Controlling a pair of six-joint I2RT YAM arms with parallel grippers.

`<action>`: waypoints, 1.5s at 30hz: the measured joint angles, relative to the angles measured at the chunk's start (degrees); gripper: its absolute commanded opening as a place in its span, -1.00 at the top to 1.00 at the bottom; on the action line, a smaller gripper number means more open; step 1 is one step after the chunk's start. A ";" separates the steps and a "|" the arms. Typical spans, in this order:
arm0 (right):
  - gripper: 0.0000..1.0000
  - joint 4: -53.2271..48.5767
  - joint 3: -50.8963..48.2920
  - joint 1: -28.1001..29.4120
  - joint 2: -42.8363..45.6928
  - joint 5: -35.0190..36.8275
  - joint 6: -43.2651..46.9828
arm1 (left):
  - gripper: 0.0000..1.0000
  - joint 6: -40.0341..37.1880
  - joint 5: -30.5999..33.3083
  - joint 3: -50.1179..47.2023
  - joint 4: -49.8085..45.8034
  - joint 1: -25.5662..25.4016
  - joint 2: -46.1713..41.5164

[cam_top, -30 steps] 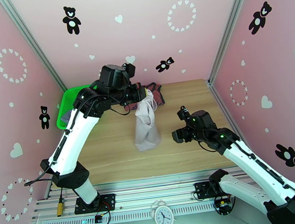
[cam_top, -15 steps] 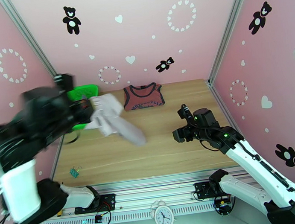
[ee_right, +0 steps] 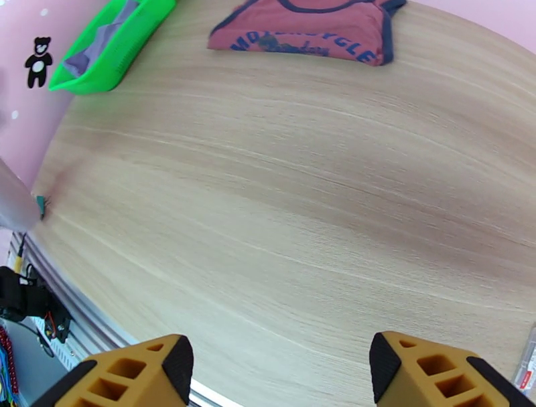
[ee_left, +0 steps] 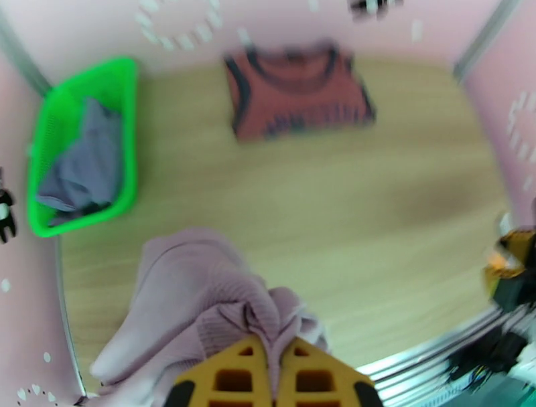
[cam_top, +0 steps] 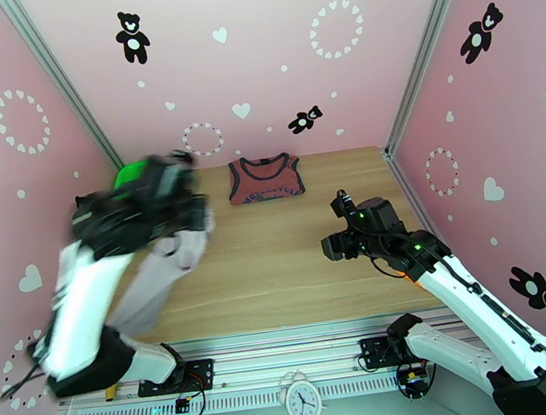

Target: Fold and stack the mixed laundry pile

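Note:
The robot will carry the mauve-beige piece (cam_top: 161,270) with its left gripper across and down toward the bare wood in front of the tank top, to let it go where the tabletop is clear.
The brick-red tank top (cam_top: 265,179) lies folded flat at the back of the table, also in the left wrist view (ee_left: 295,90) and the right wrist view (ee_right: 308,27). My left gripper (cam_top: 197,217) is motion-blurred over the table's left side. It is shut on the pale mauve-beige piece (cam_top: 161,270), which hangs toward the front left. In the left wrist view the cloth (ee_left: 201,301) bunches between the left gripper's (ee_left: 275,375) closed fingers. The grey-lavender shirt (ee_left: 87,160) lies in the green basket (ee_left: 129,147). My right gripper (cam_top: 331,243) hovers open at mid right, its spread fingers (ee_right: 134,375) over bare wood.
The green mesh basket (cam_top: 132,174) stands at the back left corner, its rim (ee_right: 127,33) also seen from the right wrist. A small teal clip (ee_right: 41,204) lies near the table's front left edge. Pink walls enclose the table on three sides.
The left arm swung fast from the back centre to the left and then forward, carrying the mauve piece. The tank top is now uncovered. The right arm barely moved.

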State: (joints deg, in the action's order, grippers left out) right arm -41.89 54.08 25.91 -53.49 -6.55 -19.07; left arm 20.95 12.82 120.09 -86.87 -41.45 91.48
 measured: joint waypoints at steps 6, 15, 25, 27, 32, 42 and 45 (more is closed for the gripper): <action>-0.51 -0.70 -0.33 0.00 -1.16 4.52 0.04 | 1.00 -1.55 -11.82 -4.22 11.17 -0.90 19.80; -0.56 -3.58 -1.42 -1.44 -1.62 13.05 0.70 | -0.23 -1.64 -24.39 19.37 17.03 -6.58 50.73; -0.51 -3.78 -1.84 -1.77 -1.62 12.74 3.78 | -0.97 -1.20 -22.69 23.39 19.19 -6.38 53.42; -0.50 -3.76 -1.84 -1.36 -1.81 11.08 4.55 | -0.97 -1.11 -17.44 17.97 19.32 -6.25 48.39; -0.45 -2.05 -1.84 6.08 -6.38 9.27 4.98 | -0.97 0.22 -3.82 2.12 20.74 -5.81 26.53; -0.29 7.63 1.07 25.16 -32.37 13.09 1.84 | -0.65 14.60 2.36 -49.99 26.03 1.14 -25.68; -0.18 9.01 3.89 25.83 -38.51 16.55 -0.13 | -0.58 19.17 0.24 -63.47 26.73 3.04 -30.67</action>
State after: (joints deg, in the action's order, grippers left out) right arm -32.88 57.98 51.75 -92.01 10.00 -19.20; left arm 40.12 13.06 56.62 -60.14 -38.41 60.82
